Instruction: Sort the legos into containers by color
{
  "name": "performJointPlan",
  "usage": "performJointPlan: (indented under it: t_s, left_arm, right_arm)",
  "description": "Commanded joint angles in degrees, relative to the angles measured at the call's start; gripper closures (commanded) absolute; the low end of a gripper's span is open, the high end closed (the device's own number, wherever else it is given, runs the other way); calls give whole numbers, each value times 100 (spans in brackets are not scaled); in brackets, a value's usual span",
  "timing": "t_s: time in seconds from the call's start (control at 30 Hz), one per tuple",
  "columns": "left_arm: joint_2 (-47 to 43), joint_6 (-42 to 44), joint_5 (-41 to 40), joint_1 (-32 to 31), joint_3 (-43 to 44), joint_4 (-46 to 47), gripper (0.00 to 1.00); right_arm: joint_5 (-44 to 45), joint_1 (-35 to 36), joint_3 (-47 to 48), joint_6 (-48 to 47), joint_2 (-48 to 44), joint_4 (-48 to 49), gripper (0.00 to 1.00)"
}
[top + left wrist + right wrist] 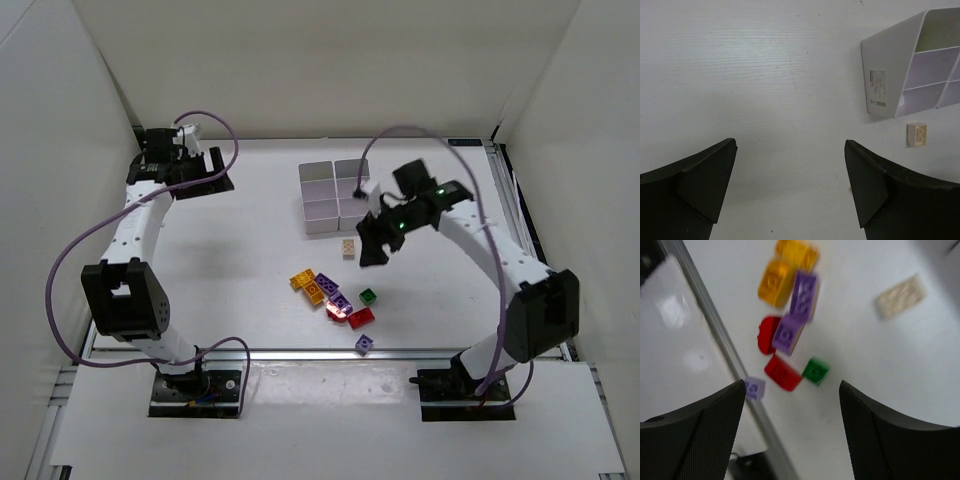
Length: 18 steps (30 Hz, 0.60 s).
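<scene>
The robot will next draw its right gripper back and lower it to the green lego [368, 297] [816, 370].
The white containers [333, 197] stand at the back middle of the table, their near wall also in the left wrist view [890, 75]. A tan lego [348, 248] lies just in front of them. Orange [308, 284], purple [333, 292], red [361, 318] and green [368, 296] legos lie clustered nearer the front, with one purple lego [364, 343] at the table's edge. My right gripper [375, 245] hovers beside the tan lego, open and empty [792, 385], looking down on the green lego [815, 371] and red lego [782, 374]. My left gripper [205, 178] is open and empty [790, 142] at the far left.
A metal rail [715, 325] runs along the table's front edge, close to the small purple lego [754, 388]. White walls enclose the table on three sides. A purple cable [400, 132] loops above the right arm.
</scene>
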Motion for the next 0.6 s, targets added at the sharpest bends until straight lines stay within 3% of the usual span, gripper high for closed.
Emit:
performJointPlan:
  t_s: [0.0, 0.13, 0.3, 0.57]
  left_arm:
    - [-314, -343, -485, -41, -142, 100, 1]
    - [-507, -273, -679, -103, -292, 110, 1]
    - [-692, -308, -723, -103, -450, 136, 0]
    - [-1149, -220, -837, -103, -898, 180, 1]
  right_arm:
    - [985, 553, -1006, 1311, -53, 257, 21]
    - [1577, 968, -1753, 1953, -160, 663, 21]
    - [1692, 1056, -2413, 2288, -187, 963, 23]
    - [2131, 1065, -2326, 2165, 103, 1068, 21]
